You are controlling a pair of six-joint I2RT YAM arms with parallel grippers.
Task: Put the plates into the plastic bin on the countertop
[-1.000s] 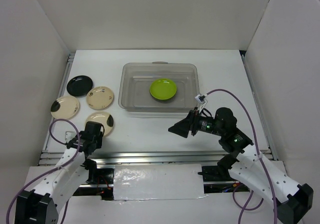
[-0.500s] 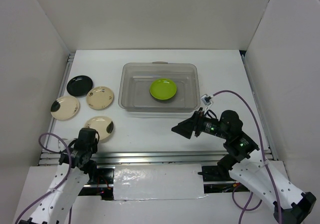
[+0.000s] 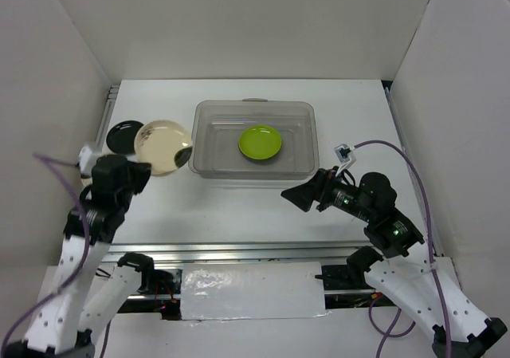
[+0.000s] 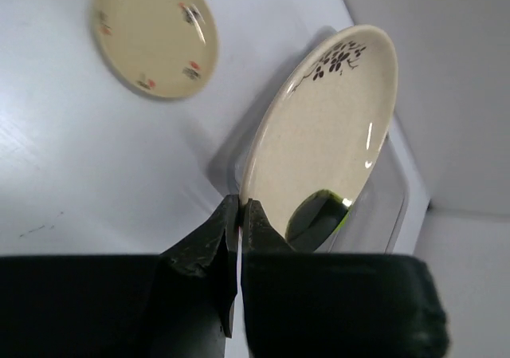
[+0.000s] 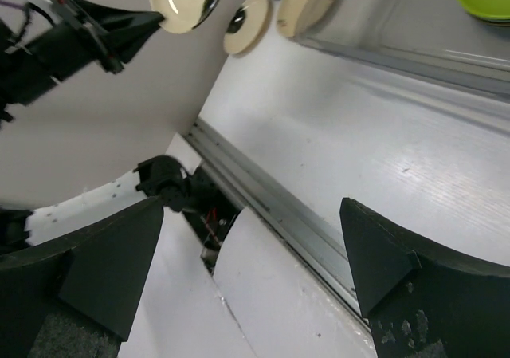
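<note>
The lime green plate [image 3: 260,142] already lies flat in the bin. My left gripper needs to move outward over the bin, then down, and release the cream plate onto it.
My left gripper [image 3: 142,167] is shut on the rim of a cream plate with a black patch [image 3: 163,146] and holds it tilted in the air, just left of the clear plastic bin [image 3: 253,109]. The left wrist view shows the jaws [image 4: 241,208] pinching that plate [image 4: 331,127]. A lime green plate [image 3: 260,143] lies in the bin. A black plate [image 3: 121,135] lies on the white countertop [image 3: 239,206] at the left. My right gripper [image 3: 292,196] is open and empty over the countertop in front of the bin.
A cream plate with small flecks [image 4: 155,35] lies on the table below the held plate. The right wrist view shows two cream plates [image 5: 247,23] left of the bin wall [image 5: 398,51] and the metal rail [image 5: 271,202]. White walls enclose the table.
My left gripper has picked the cream plate with the black patch up from the near left of the table and raised it towards the bin. My right arm drifted slightly right.
</note>
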